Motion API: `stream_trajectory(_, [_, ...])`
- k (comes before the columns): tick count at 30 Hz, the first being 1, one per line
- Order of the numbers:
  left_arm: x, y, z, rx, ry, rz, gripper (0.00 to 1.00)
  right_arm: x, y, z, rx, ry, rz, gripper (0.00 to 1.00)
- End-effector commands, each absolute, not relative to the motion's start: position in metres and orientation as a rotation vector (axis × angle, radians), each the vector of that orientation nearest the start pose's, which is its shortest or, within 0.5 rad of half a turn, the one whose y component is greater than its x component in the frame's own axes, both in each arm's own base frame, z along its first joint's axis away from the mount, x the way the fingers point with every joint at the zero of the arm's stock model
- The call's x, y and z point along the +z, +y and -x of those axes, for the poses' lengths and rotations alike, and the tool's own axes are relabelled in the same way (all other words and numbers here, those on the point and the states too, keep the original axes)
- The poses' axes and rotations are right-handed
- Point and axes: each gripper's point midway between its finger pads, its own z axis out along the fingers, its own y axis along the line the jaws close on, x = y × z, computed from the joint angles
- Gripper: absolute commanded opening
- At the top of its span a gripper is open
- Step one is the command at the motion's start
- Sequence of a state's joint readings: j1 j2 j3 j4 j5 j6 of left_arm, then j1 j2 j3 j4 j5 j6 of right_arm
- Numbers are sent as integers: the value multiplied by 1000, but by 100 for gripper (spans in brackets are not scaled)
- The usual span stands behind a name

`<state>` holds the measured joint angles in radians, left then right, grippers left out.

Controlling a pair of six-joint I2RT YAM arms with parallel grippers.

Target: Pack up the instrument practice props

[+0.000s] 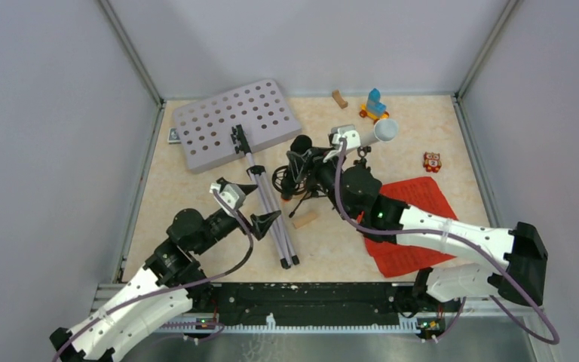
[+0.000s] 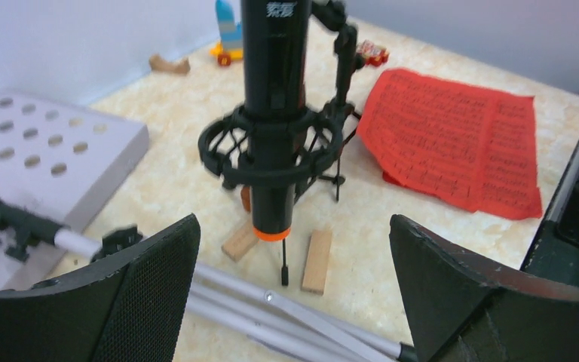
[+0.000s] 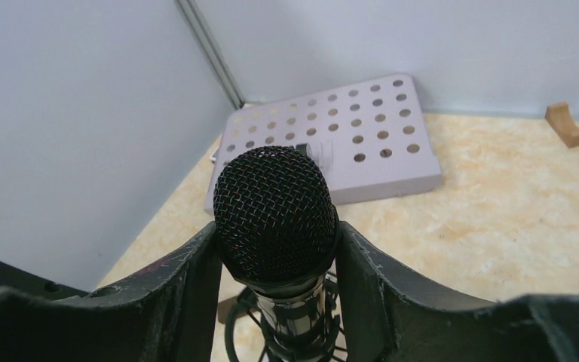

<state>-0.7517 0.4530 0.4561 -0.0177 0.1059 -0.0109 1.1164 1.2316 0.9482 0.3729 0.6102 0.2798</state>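
I need to lift my left gripper outward and onto the microphone's black body [image 1: 291, 181] [image 2: 274, 68], which is outward of it, because my right gripper covers the mesh head.
The black microphone [image 2: 275, 90] with an orange end [image 2: 273, 234] stands upright in its shock mount [image 2: 230, 147] on the small black tripod [image 2: 284, 264]. My right gripper [image 3: 277, 256] is shut on the microphone's mesh head [image 3: 277, 211], one finger on each side; in the top view it [image 1: 303, 154] is at mid-table. My left gripper [image 2: 294, 302] is open and empty, low over the folded silver tripod legs [image 2: 286, 317], near side of the microphone. The grey perforated plate [image 1: 234, 121] lies at the back left. The red pages [image 1: 415, 226] lie at the right, partly under my right arm. The white tube [image 1: 373, 134] lies behind the microphone.
Two wooden blocks [image 2: 318, 260] [image 2: 240, 240] lie by the microphone's foot, and a curved one [image 1: 339, 98] lies at the back wall. A blue-and-orange toy car [image 1: 375, 105] and a small red toy [image 1: 432, 161] sit at the back right. Walls enclose three sides.
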Motion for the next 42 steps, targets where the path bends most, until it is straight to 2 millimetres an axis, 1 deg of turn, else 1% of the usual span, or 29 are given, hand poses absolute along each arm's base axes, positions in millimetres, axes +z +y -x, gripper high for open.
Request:
stream_trajectory(1, [325,-209,-175,-696,1166,-727,99,424,310,-255,747,1376,38,9])
stream_trajectory(3, [348,-209,-176,-661,1080,-730,99,439,306,-253,746,1363,42,6])
stream_trajectory(5, [367,-210,-183,-615,1029,-725,99,453,300,-250,747,1347,43,3])
stream_trajectory(8, [388,-218,-199,-556,1001,-733,99,471,291,-245,761,1333,39,0])
stream_trajectory(10, [405,-225,-208,-546,988,-734,99,479,291,-239,792,1336,61,0])
stream_trajectory(12, [415,-231,-219,-545,999,-708,99,485,295,-230,838,1342,114,0])
stream_trajectory(14, [421,-236,-228,-556,1027,-682,99,490,302,-219,894,1345,174,0])
stream_trajectory(17, [423,-247,-230,-603,1039,-696,99,498,311,-202,992,1335,243,0])
stream_trajectory(19, [424,-252,-227,-648,1043,-697,98,500,316,-195,1034,1333,279,0])
stream_trajectory(20, [424,-254,-225,-665,1042,-703,95,501,318,-192,1049,1335,294,0])
stream_trajectory(23, [421,-255,-220,-704,1061,-706,81,500,325,-189,1068,1350,326,0])
stream_trajectory(25, [420,-253,-217,-719,1079,-701,74,498,329,-190,1069,1360,330,0])
stream_trajectory(26, [418,-252,-215,-730,1093,-698,72,490,330,-192,1056,1387,339,0])
stream_trajectory(27, [417,-250,-213,-740,1102,-693,67,487,331,-192,1051,1397,339,0])
stream_trajectory(30, [413,-244,-205,-777,1146,-671,51,480,332,-195,1032,1421,336,1])
stream_trajectory(32, [406,-240,-202,-803,1205,-638,42,476,332,-197,1020,1434,336,3])
stream_trajectory(33, [402,-236,-202,-808,1243,-610,40,474,332,-198,1014,1440,338,6])
stream_trajectory(34, [393,-232,-204,-812,1309,-578,38,473,332,-197,1009,1447,342,10])
stream_trajectory(35, [392,-226,-206,-812,1340,-524,37,472,331,-197,1004,1451,346,16])
stream_trajectory(36, [377,-220,-207,-805,1432,-481,35,469,331,-197,998,1460,350,23])
stream_trajectory(38, [364,-205,-209,-789,1530,-364,30,462,326,-197,975,1482,353,39])
stream_trajectory(39, [356,-198,-209,-789,1571,-297,26,458,323,-197,962,1494,350,45])
stream_trajectory(41, [343,-180,-207,-792,1617,-148,18,451,313,-198,939,1508,332,51])
stream_trajectory(42, [338,-166,-204,-797,1620,-43,13,447,309,-198,929,1516,323,52])
